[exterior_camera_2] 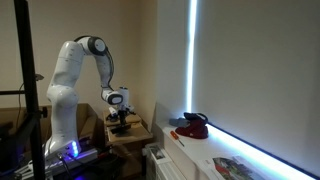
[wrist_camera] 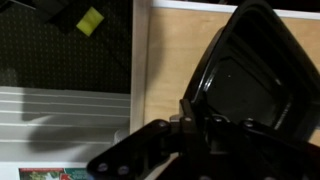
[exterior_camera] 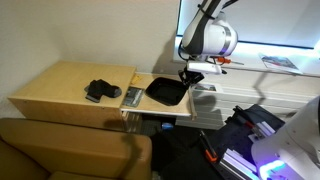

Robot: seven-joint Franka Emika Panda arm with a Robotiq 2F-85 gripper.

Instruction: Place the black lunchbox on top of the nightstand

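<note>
My gripper raises the lunchbox (exterior_camera: 165, 92) next, carries it outward to bare nightstand top (exterior_camera: 116, 74) beside the lumpy black socks, lowers it and releases it, as that top lies outward.
The black lunchbox (exterior_camera: 165, 92) is a shallow black tray on the right end of the light-tan nightstand (exterior_camera: 65, 85). In the wrist view the lunchbox (wrist_camera: 250, 70) fills the upper right and looks tilted. My gripper (exterior_camera: 189, 78) is at the tray's right rim. In the wrist view its fingers (wrist_camera: 192, 108) are closed on that rim. In an exterior view the gripper (exterior_camera_2: 120, 120) hangs just over the nightstand (exterior_camera_2: 132, 137), and the lunchbox is hard to make out there.
A lumpy pair of black socks (exterior_camera: 97, 91) lies on the nightstand and a flat grey printed package lies in its open drawer, both left of the tray. A white ledge (exterior_camera_2: 215, 150) holds red-and-dark items (exterior_camera_2: 190, 125). A brown sofa (exterior_camera: 60, 150) stands in front.
</note>
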